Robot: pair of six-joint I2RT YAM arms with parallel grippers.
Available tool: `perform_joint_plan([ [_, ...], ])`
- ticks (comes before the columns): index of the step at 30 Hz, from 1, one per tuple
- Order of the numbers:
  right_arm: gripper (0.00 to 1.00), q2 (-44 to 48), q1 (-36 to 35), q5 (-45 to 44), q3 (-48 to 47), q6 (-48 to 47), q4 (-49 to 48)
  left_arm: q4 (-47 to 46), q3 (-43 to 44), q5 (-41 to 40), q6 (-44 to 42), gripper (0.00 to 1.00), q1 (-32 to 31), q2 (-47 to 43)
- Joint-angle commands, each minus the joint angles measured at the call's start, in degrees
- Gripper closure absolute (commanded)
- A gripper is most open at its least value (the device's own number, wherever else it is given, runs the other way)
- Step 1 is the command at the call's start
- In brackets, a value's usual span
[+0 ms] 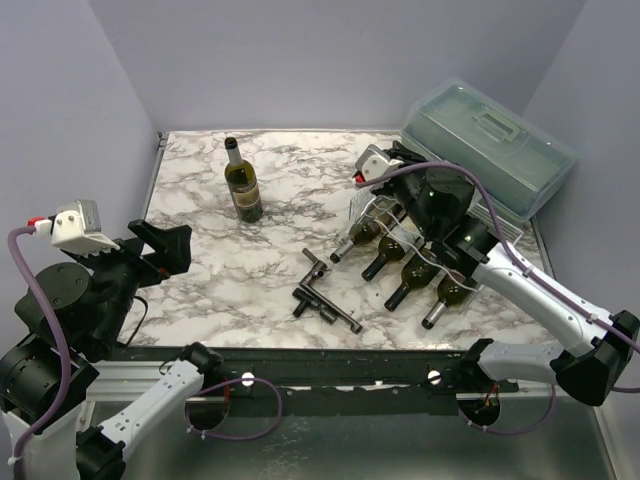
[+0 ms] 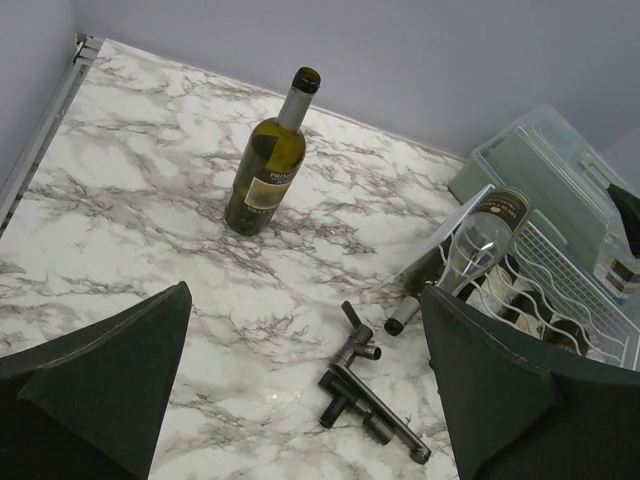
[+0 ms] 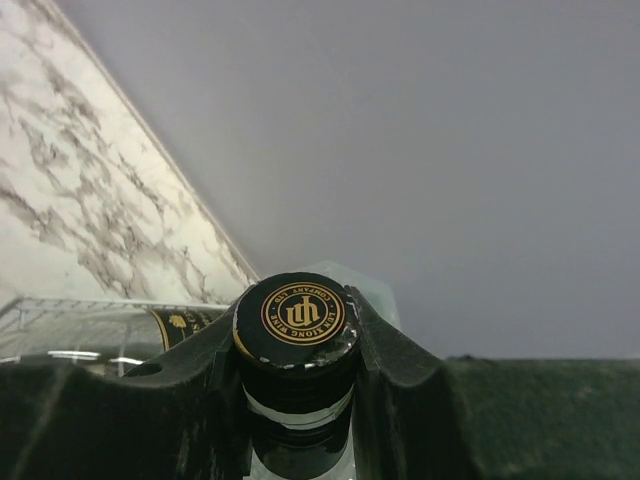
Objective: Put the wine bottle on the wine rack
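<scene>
The rack's top [image 1: 400,224] beside the clear bottle is below my right gripper. The neck tips down and back next, like the other necks, and my gripper releases it.
The silver wire wine rack [image 1: 366,206] stands at the right of the marble table and holds several dark bottles [image 1: 408,272] lying down with their necks toward me. It also shows in the left wrist view [image 2: 572,282]. My right gripper [image 1: 400,162] is over the rack's far end. In the right wrist view it [image 3: 295,305] is shut on the neck of a bottle with a black, gold-crested cap [image 3: 300,318]. A green wine bottle [image 1: 242,186] [image 2: 264,172] stands upright at the back left. My left gripper [image 1: 166,246] [image 2: 305,300] is open and empty, raised near the left edge.
A translucent grey-green lidded plastic box [image 1: 492,146] [image 2: 545,165] sits behind the rack at the back right. A dark metal tool with side pegs [image 1: 326,296] [image 2: 372,392] lies on the marble in front of the rack. Walls close the left, back and right sides.
</scene>
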State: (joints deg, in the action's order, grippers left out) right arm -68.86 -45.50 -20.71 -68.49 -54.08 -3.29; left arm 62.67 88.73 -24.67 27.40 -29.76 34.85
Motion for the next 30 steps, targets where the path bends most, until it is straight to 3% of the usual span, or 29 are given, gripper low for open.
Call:
perform_joint_plan([
  [1, 1.0, 0.6, 5.3, 13.8, 1.4, -8.2, 0.1, -0.9, -0.2, 2.2, 0.2, 0.01, -0.2, 0.7],
  [7, 0.99, -0.9, 11.6, 26.9, 4.8, -12.8, 1.4, 0.1, 0.5, 1.3, -0.2, 0.01, -0.2, -0.4],
  [14, 0.99, -3.8, 11.6, 33.4, 4.8, -18.0, 6.5, 0.9, 0.9, 0.4, -0.6, 0.01, -0.3, -0.4],
  [30, 1.0, -5.9, 11.6, 29.9, 9.0, -23.3, 9.7, 0.7, 1.1, 0.1, -1.6, 0.01, -0.3, 1.3],
])
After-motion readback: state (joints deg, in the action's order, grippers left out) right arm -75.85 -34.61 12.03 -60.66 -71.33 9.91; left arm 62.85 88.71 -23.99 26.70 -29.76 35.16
